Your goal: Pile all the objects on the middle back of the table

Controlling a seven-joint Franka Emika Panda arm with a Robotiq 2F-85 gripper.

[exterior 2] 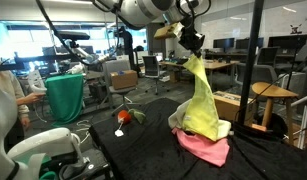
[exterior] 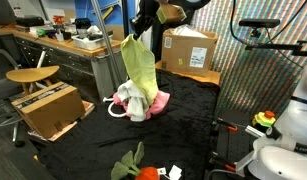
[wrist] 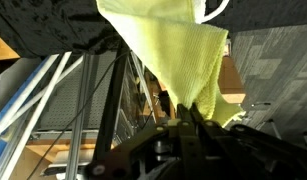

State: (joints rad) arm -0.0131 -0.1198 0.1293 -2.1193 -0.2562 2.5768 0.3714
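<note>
The yellow-green cloth's hanging end already lies over the white item and pink cloth [exterior: 158,101]. My gripper should next bring the yellow-green cloth's top down onto that pile and let it go.
My gripper [exterior: 140,33] is shut on the top of a yellow-green cloth [exterior: 139,68] and holds it high, so it hangs down over the pile. The gripper shows in an exterior view [exterior 2: 192,50] with the cloth [exterior 2: 204,103] draped below it. In the wrist view the jaws [wrist: 183,118] pinch the cloth [wrist: 178,50]. Under the cloth lie a pink cloth [exterior: 158,101] [exterior 2: 205,148] and a white item [exterior: 133,106] on the black table [exterior: 183,130]. An orange toy with green leaves [exterior: 143,170] [exterior 2: 124,117] lies near the table's front.
Cardboard boxes [exterior: 48,108] [exterior: 189,50] stand beside and behind the table. A small white object [exterior: 175,173] lies by the orange toy. A round wooden stool [exterior 2: 273,95] and another table draped in green cloth [exterior 2: 65,98] stand around the table.
</note>
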